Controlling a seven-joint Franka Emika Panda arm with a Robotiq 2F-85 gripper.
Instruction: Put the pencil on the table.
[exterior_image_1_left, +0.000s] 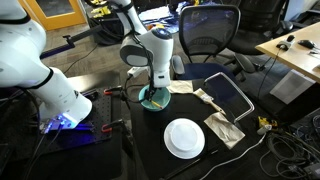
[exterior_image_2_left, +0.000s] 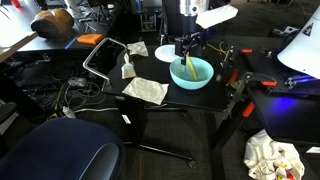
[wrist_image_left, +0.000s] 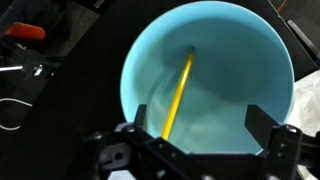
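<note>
Next, my gripper moves down slightly over the pencil's end (exterior_image_2_left: 185, 64) (wrist_image_left: 171, 119) opposite its tip and closes, since that end is just below it, between the spread fingers.
A yellow pencil (wrist_image_left: 178, 95) lies slanted inside a light teal bowl (wrist_image_left: 240, 60), its tip near the bowl's middle. The bowl stands on the matte black table (exterior_image_1_left: 145, 135) and shows in both exterior views (exterior_image_1_left: 153, 99) (exterior_image_2_left: 191, 73); the pencil shows faintly in an exterior view (exterior_image_2_left: 187, 68). My gripper (wrist_image_left: 203, 122) hangs straight above the bowl with its fingers spread, open and empty. The pencil's raised upper end runs close by one finger. The gripper also shows in both exterior views (exterior_image_1_left: 153, 86) (exterior_image_2_left: 187, 48).
A white plate (exterior_image_1_left: 184, 137) sits on the table near the bowl. Crumpled paper napkins (exterior_image_1_left: 223, 128) (exterior_image_2_left: 146, 90) and a silver-framed tray (exterior_image_1_left: 228, 95) (exterior_image_2_left: 105, 58) lie beside it. Orange-handled clamps (exterior_image_2_left: 262, 82) grip the table edge. Office chairs and cables surround the table.
</note>
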